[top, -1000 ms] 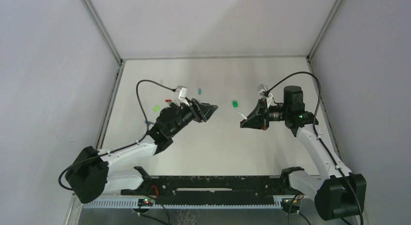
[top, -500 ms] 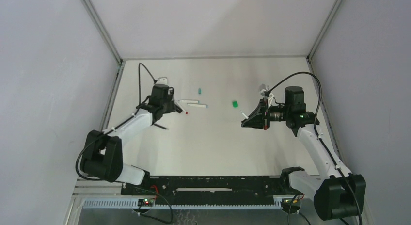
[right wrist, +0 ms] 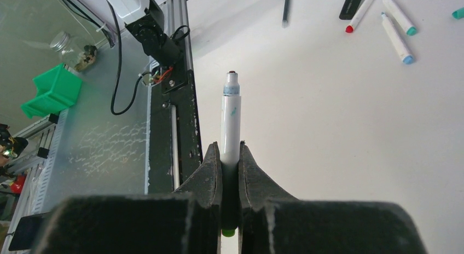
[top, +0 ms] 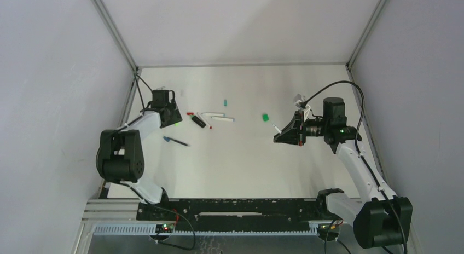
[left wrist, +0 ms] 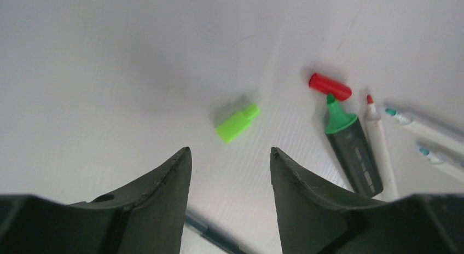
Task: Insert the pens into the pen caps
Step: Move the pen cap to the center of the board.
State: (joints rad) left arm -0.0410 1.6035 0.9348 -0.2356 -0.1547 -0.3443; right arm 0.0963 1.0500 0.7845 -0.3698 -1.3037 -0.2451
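Next, the left gripper moves down onto the wider end of the bright green cap (top: 177, 122) (left wrist: 237, 122) on the table, since that end faces the gripper's open fingers.
My left gripper (top: 172, 117) (left wrist: 230, 155) is open and empty, low over the table, with the chunky bright green cap (left wrist: 237, 122) (top: 177, 122) just ahead of its fingertips. Right of that cap lie a red cap (left wrist: 330, 86), a thick black marker (left wrist: 350, 147) with a green tip, and three white pens (left wrist: 377, 144). A thin black pen (top: 176, 140) lies nearer the arm bases. My right gripper (top: 278, 137) (right wrist: 230, 150) is shut on a white pen (right wrist: 230, 122), held in the air, tip pointing away from the jaws.
A teal cap (top: 225, 102) and a green cap (top: 265, 117) lie mid-table toward the back. The left wall rail (top: 127, 109) runs close beside my left arm. In the right wrist view the black front rail (right wrist: 178, 100) shows to the left of the held pen.
My left arm has swung from the table's middle to the far left and dropped low over the bright green cap. The right arm has stayed still with its pen.
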